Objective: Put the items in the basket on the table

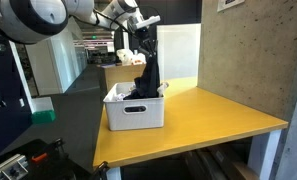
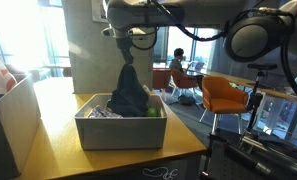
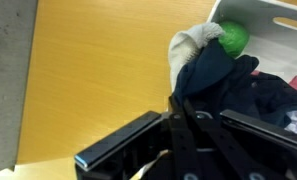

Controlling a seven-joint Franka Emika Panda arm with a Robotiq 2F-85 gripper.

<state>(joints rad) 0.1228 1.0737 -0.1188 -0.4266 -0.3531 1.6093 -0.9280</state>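
Note:
I should lift the garment with my gripper, then move it toward the concrete wall and down over the bare tabletop beside the basket. I should then release it, since the garment's cloth hangs inside.
My gripper (image 1: 140, 47) is shut on the top of a large black garment (image 1: 148, 78), which hangs from it down into the white basket (image 1: 135, 112). In the other exterior view the gripper (image 2: 128, 52) holds the garment (image 2: 128, 90) stretched up in a cone above the basket (image 2: 118, 132). The wrist view shows the gripper (image 3: 178, 106) pinching the black cloth (image 3: 223, 75). Beside it lie a pale cloth (image 3: 191, 45) and a green item (image 3: 233, 38) inside the basket (image 3: 278, 20). The basket stands on the yellow table (image 1: 218, 115).
A brown cardboard box (image 2: 8, 112) stands on the table next to the basket. A concrete wall (image 1: 253, 50) borders the table's far side. An orange chair (image 2: 223, 95) and a seated person (image 2: 178, 62) are beyond the table.

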